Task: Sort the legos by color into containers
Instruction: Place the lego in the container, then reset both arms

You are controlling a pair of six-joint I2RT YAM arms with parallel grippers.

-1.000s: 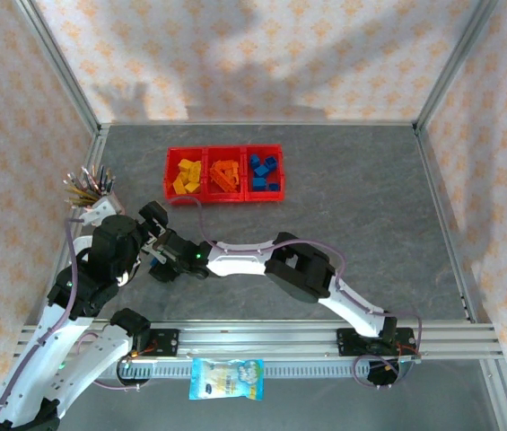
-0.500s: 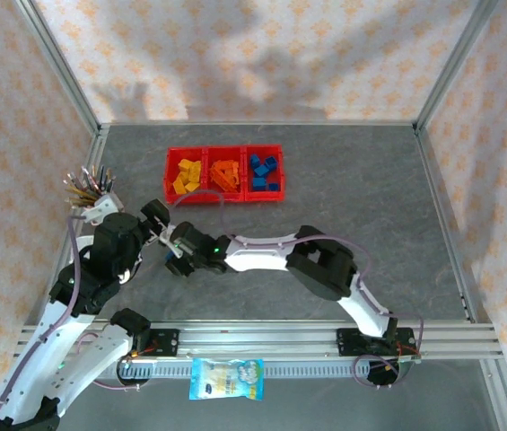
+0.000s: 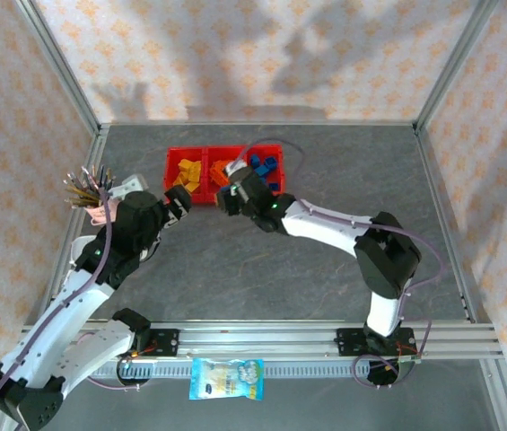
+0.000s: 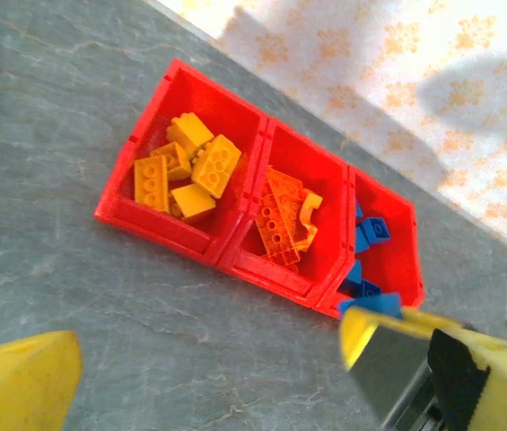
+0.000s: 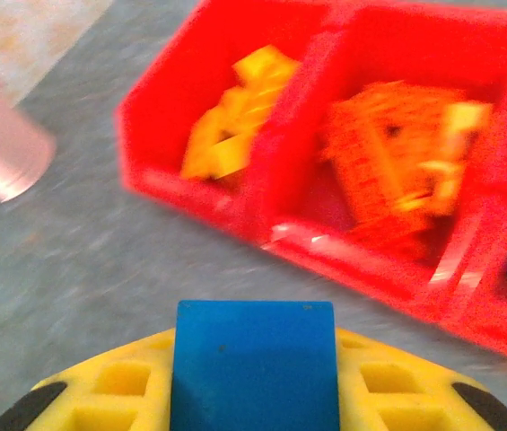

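Note:
The blue lego matches the colour of those inside the bin of blue legos. It turns and goes outward over the bin next, where my right gripper releases it.
Three joined red containers [image 3: 172, 153] stand at the back of the table. They hold yellow legos [image 3: 186, 173], orange legos [image 3: 224, 169] and blue legos [image 3: 265, 171], one colour per bin. My right gripper [image 3: 229, 196] hovers at the front edge of the middle bin. It is shut on a blue lego [image 5: 255, 364] [image 4: 374, 303], which sits between the yellow fingers [image 5: 397, 395]. Just left of it, in front of the yellow bin, my left gripper [image 3: 179, 202] is open with nothing in it. The left wrist view looks down on the containers [image 4: 190, 238] past an open left gripper [image 4: 253, 364].
A pink cup of pencils [image 3: 91, 193] [image 5: 2, 153] stands at the left wall, behind the left arm. A snack packet [image 3: 226, 377] lies on the rail at the near edge. Grey table stretches right of the containers.
The right gripper closed on the blue lego low beside the left gripper, then swung up and right to the containers' front edge. The left arm also moved toward the containers.

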